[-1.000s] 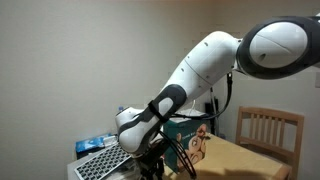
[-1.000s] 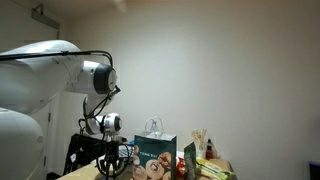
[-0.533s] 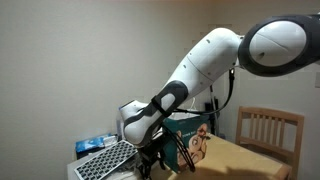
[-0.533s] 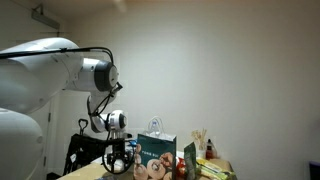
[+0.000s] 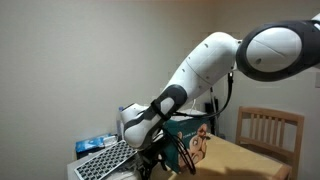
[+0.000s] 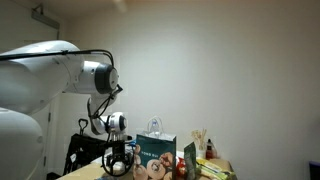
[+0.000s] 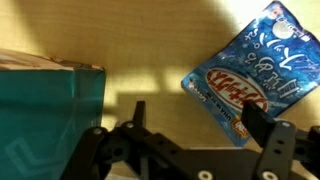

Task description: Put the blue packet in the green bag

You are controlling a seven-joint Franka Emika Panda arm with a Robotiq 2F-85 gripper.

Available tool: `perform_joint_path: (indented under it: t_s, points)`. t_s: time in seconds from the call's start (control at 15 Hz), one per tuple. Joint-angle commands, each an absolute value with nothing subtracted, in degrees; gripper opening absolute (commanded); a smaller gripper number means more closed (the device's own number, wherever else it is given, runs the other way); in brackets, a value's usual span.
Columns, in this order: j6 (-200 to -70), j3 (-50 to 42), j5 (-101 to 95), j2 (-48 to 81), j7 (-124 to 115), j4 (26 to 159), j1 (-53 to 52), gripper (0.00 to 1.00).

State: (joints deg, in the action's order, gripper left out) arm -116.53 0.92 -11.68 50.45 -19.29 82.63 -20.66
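Observation:
The blue packet's edge nearest the green bag lies between my gripper's open fingers. Next, the gripper lowers onto that edge and closes its fingers.
The blue packet (image 7: pixel 245 65) lies flat on the wooden table (image 7: pixel 140 60) in the wrist view, upper right, with white and red print on it. My gripper (image 7: pixel 200 122) hovers over the table, open, with nothing between its fingers. Its right finger (image 7: pixel 262 125) overlaps the packet's lower corner; the left finger (image 7: pixel 138 112) stands over bare wood. The green bag (image 7: pixel 45 110) stands at the left of that view, beside the gripper. In both exterior views the gripper (image 5: pixel 155 160) (image 6: pixel 120 163) hangs low beside the upright bag (image 5: pixel 192 135) (image 6: pixel 156 150); there I cannot make out the packet.
A wooden chair (image 5: pixel 270 130) stands behind the table. A keyboard (image 5: pixel 105 160) and a blue item (image 5: pixel 97 143) lie on the side away from the chair. In an exterior view, several small items and sticks (image 6: pixel 205 155) crowd the table past the bag.
The jaws have stayed open over the last second. The wrist has shifted slightly toward the bag; the bag has not moved.

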Motion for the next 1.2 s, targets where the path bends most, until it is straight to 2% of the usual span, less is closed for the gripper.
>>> perform_joint_path:
  t_s: [0.0, 0.53, 0.67, 0.8, 1.13]
  points:
    - [-113.9, 1.4, -11.0, 53.9, -18.2, 79.0, -20.4, 0.67]
    - [-110.0, 1.8, -10.5, 57.4, -18.2, 73.6, -20.3, 0.13]
    - [-109.1, 1.7, -10.4, 57.8, -18.4, 72.6, -20.2, 0.03]
    - [-108.8, 1.7, -10.4, 57.8, -18.6, 72.1, -20.2, 0.0]
    - [-110.5, -0.1, -11.7, 53.0, -25.8, 76.1, -22.9, 0.01]
